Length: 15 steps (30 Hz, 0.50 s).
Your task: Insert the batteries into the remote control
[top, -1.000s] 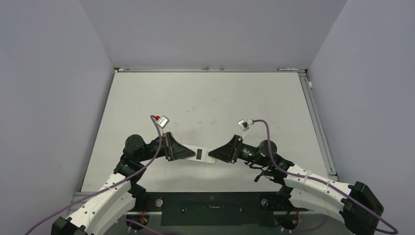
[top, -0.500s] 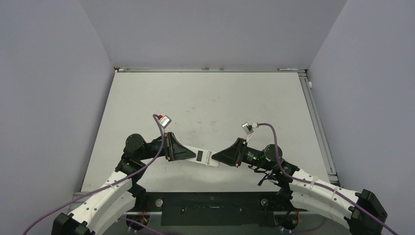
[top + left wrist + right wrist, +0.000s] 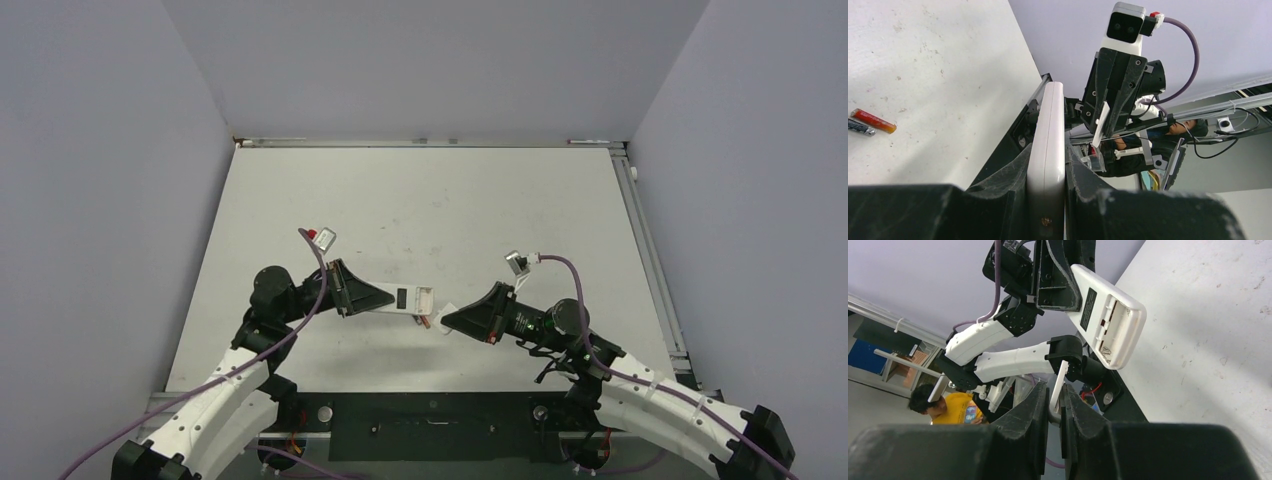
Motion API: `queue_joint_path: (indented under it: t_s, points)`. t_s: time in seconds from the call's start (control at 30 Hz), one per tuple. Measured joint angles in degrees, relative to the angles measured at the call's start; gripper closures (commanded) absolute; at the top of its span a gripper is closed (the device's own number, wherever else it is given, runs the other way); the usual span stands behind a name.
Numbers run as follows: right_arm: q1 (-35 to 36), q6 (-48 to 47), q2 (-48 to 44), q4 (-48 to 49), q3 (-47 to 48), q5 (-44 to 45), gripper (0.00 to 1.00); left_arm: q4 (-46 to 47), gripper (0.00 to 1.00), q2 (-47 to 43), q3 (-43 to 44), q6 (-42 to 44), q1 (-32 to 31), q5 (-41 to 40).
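Note:
I will tip my right gripper downward and lower it outward to release the cover piece [image 3: 1059, 382] on the bare tabletop, below and outward of it.
My left gripper [image 3: 385, 297] is shut on the white remote control [image 3: 405, 298] and holds it edge-on above the table [image 3: 1046, 125]. The remote's back faces the right wrist camera [image 3: 1103, 310], and its battery compartment [image 3: 1114, 329] is open and empty. My right gripper [image 3: 447, 318] is shut on a small thin white cover piece [image 3: 1059, 382], held just off the remote's end; the piece also shows in the left wrist view [image 3: 1100, 125]. The reddish battery [image 3: 873, 121] and the dark battery [image 3: 860, 128] lie side by side on the table, below the remote's end [image 3: 427, 323].
The white table [image 3: 430, 210] has grey walls at left, back and right. A metal rail [image 3: 650, 250] runs along its right edge. A black base plate [image 3: 430, 415] lies at the near edge between the arm bases.
The two grippers have moved apart. The right gripper drew back to the right with the white cover piece, leaving the remote's compartment open. The left gripper shifted the remote slightly up and left.

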Motion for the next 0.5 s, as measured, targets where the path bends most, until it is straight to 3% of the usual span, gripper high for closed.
queue_joint_path:
  t_s: [0.23, 0.5]
  points:
    - [0.0, -2.6, 0.0, -5.8, 0.8, 1.8, 0.92, -2.2, 1.0, -0.4, 0.0, 1.8, 1.0, -0.7]
    - [-0.2, -9.4, 6.4, -18.3, 9.0, 9.1, 0.92, -11.7, 1.0, -2.2, 2.3, 8.0, 1.9, -3.3]
